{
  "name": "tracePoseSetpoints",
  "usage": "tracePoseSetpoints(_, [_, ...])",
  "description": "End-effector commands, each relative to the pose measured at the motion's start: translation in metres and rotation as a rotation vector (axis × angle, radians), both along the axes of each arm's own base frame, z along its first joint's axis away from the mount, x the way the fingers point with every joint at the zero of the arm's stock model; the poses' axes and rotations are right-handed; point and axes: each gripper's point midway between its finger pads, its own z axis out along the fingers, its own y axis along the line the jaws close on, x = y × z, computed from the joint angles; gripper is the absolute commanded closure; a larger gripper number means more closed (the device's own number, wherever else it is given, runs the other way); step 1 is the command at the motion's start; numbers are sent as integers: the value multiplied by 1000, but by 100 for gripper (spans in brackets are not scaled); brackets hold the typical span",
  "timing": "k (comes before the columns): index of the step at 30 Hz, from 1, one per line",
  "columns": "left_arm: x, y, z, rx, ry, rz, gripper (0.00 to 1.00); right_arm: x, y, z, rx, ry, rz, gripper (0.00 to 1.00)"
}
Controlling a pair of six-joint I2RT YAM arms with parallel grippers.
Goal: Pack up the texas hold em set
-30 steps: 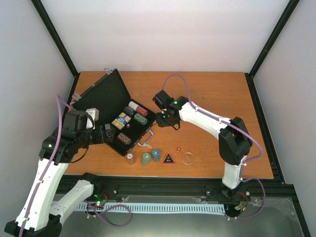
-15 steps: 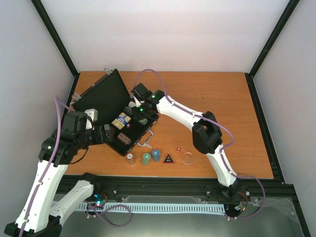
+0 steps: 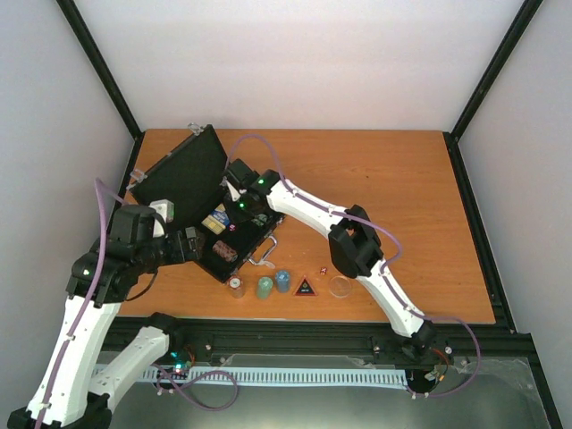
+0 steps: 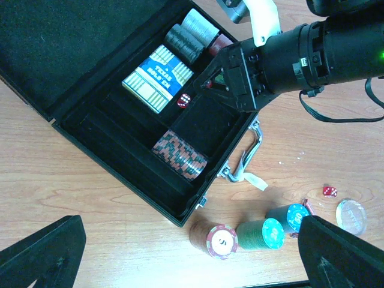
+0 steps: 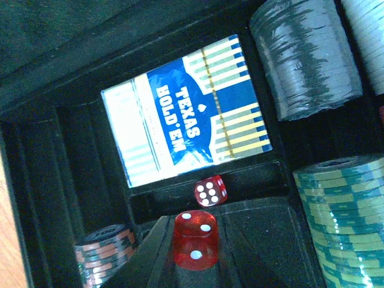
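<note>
The robot's right gripper will go down next toward the card deck [image 5: 186, 129], into the part of the slot nearer the green-and-yellow chip stack, because the slot is empty beside the lying die.
The black case [image 3: 183, 174] of the texas hold em set lies open at the table's left. My right gripper [image 5: 195, 259] is shut on a red die [image 5: 195, 239] and hovers inside the case, just above a narrow slot where another red die [image 5: 210, 191] lies. The card deck [image 5: 186, 129] sits beyond it, with chip stacks [image 5: 306, 57] on the right. My left gripper [image 4: 192, 267] is open over the table at the case's near corner, above the red [image 4: 222, 240], green [image 4: 261, 234] and blue [image 4: 294, 217] chip stacks.
On the table right of the stacks lie a black triangle [image 3: 305, 287], a small red die [image 3: 323, 270] and a clear disc [image 3: 340, 286]. The case handle [image 4: 249, 153] sticks out toward them. The raised lid [image 3: 179, 170] stands at the back left.
My right arm has swung left from the table beside the case handle to over the case's compartments, carrying the die. The left arm has barely moved.
</note>
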Motion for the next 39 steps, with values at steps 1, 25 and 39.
tracePoseSetpoints(1, [-7,4,0,8,6,11,0,2,1,-8,-32,-1,-25,97])
tracePoseSetpoints(25, [-6,2,-7,32,18,-20,0,22,-1,-38,-79,-43,-114,97])
tracePoseSetpoints(39, [-4,2,-10,57,27,-40,0,27,2,-54,-93,-34,-132,87])
